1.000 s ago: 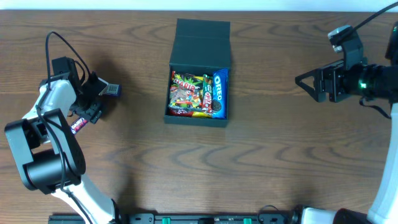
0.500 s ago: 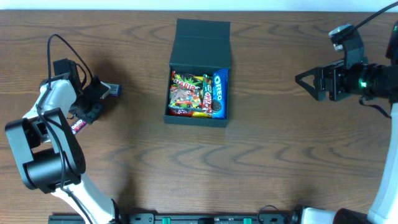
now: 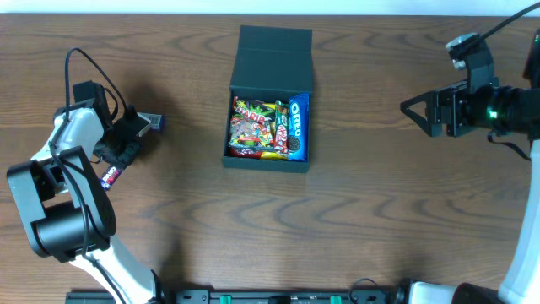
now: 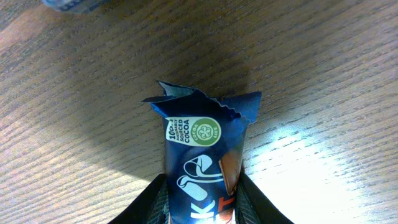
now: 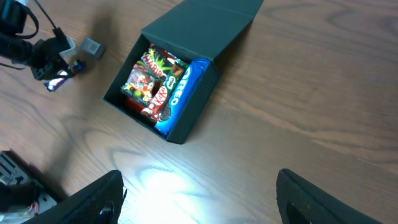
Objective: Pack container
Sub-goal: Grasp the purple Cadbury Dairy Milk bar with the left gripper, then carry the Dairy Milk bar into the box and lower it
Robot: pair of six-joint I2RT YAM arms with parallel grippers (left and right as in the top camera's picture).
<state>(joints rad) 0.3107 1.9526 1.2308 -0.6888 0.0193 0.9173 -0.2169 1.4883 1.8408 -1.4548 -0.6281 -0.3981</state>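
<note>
Right of my left gripper in the overhead view, the open container's sweet packets lie uncovered, so next I lift the bar [image 4: 205, 149], carry it over them, lower and release.
The dark container [image 3: 229, 118] stands at the table's middle with its lid [image 3: 275, 49] folded back. Inside lie a blue Oreo pack [image 3: 298, 127] and colourful sweet packets [image 3: 250, 127]; the right wrist view shows the container [image 5: 186, 124] from the side. At the far left my left gripper [image 3: 121, 157] points down at the table. Its jaws press both sides of a dark blue snack bar [image 4: 205, 149], whose free end [image 3: 110, 176] lies on the wood. My right gripper [image 3: 412, 113] hovers far right of the container, open and with nothing in it [image 5: 199, 202].
A small grey-blue packet [image 3: 153, 123] lies on the table just right of the left gripper. A black rail [image 3: 253, 297] runs along the table's front edge. The left arm's cable [image 3: 72, 63] loops above its wrist.
The left gripper's jaws have closed in onto the blue snack bar, and the bar has shifted slightly toward the front. The right arm has not moved.
</note>
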